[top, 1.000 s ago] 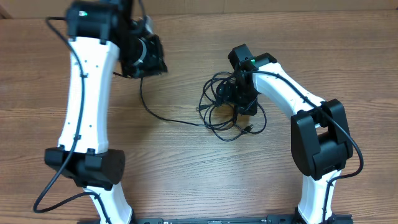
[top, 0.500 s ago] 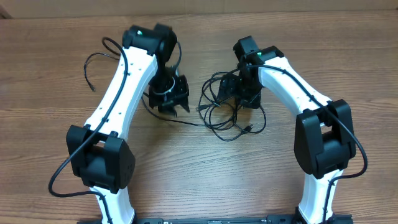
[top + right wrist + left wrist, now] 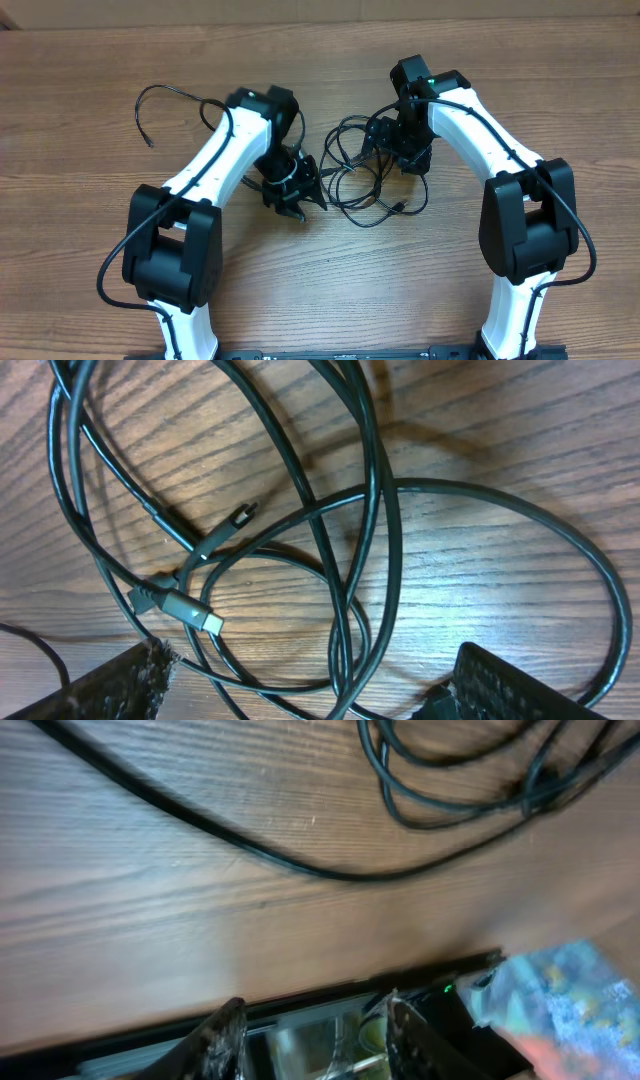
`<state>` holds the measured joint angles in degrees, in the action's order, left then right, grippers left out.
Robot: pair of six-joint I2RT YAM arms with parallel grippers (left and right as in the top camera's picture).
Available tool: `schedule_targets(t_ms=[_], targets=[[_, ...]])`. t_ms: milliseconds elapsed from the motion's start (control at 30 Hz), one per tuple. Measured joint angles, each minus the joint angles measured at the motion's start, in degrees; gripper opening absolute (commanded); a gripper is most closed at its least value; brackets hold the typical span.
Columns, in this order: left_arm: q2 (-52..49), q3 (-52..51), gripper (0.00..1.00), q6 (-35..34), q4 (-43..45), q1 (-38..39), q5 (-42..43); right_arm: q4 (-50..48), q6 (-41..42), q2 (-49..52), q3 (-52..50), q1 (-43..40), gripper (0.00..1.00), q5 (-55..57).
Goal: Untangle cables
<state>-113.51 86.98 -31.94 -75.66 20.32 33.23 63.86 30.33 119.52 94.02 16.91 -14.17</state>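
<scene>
I need to move my left gripper outward and toward the tangle next, onto the single cable beside the tangle's loops, because that part lies outward of my gripper's open fingers.
The cables point(image 3: 372, 190) lie as a loose tangle of thin black loops on the wooden table, right of centre. One cable point(image 3: 146, 108) stretches away from it to the far left and ends in a curl. My left gripper point(image 3: 297, 198) is open and empty just left of the tangle; the left wrist view shows its fingers point(image 3: 312, 1017) apart, with that single cable point(image 3: 300, 868) and some loops point(image 3: 450, 790) beyond. My right gripper point(image 3: 400, 152) hovers over the tangle's far side, open point(image 3: 310, 660), with loops and a silver-tipped plug point(image 3: 192, 612) between its fingers.
The bare wooden table point(image 3: 80, 220) extends all round. Both white arms reach in from their bases at the front edge. Thicker black arm wires hang at the left base point(image 3: 105, 290) and the right base point(image 3: 580, 250).
My left arm has swung from the far left back in beside the tangle, leaving a cable end lying at the far left. My right gripper has shifted slightly over the tangle.
</scene>
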Motion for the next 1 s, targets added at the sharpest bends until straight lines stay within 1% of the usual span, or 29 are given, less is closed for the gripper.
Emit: schedule_targets(t_ms=[133,233,333,500,567,600,633,667,700,733,900,1000], targets=[[0.0,-5.55,0.38,-5.9,10.25,0.72,1.09,0.11,-0.09,0.0,0.02,0.02,0.89,0.0],[-0.04,-7.61,0.35,-9.18,17.09,0.7,0.72,0.28,-0.13,0.0,0.02,0.0,0.89,0.0],[-0.02,-7.82,0.35,-10.91,22.43,0.7,-1.25,0.61,-0.37,0.0,0.02,0.0,0.89,0.0],[-0.02,-7.85,0.36,-12.13,27.19,0.7,-4.66,0.94,-1.05,0.0,0.02,0.02,0.89,0.0],[-0.02,-7.85,0.33,-12.55,28.22,0.7,-5.38,1.07,-1.18,0.0,0.02,0.02,0.89,-0.02],[-0.02,-7.85,0.29,-12.7,28.28,0.7,-5.64,1.11,-1.22,0.0,0.02,0.0,0.89,0.0],[-0.04,-7.85,0.24,-12.81,28.33,0.7,-5.9,1.14,-1.27,0.0,0.02,0.0,0.89,-0.02],[-0.02,-7.85,0.18,-12.9,28.35,0.7,-6.27,1.18,-1.4,0.0,0.02,0.02,0.89,-0.02],[-0.02,-7.85,0.09,-13.0,28.39,0.7,-6.64,1.2,-1.44,0.0,0.02,0.02,0.89,0.0],[-0.04,-7.85,0.04,-13.16,28.5,0.7,-7.04,1.22,-1.46,0.0,0.02,0.0,0.89,0.0],[-0.02,-7.8,0.04,-13.22,28.79,0.57,-8.13,2.03,-1.68,0.0,0.02,0.0,0.89,0.02],[-0.02,-6.21,0.04,-11.67,25.94,0.15,-8.66,2.89,-1.84,0.0,0.02,0.0,0.93,0.55]])
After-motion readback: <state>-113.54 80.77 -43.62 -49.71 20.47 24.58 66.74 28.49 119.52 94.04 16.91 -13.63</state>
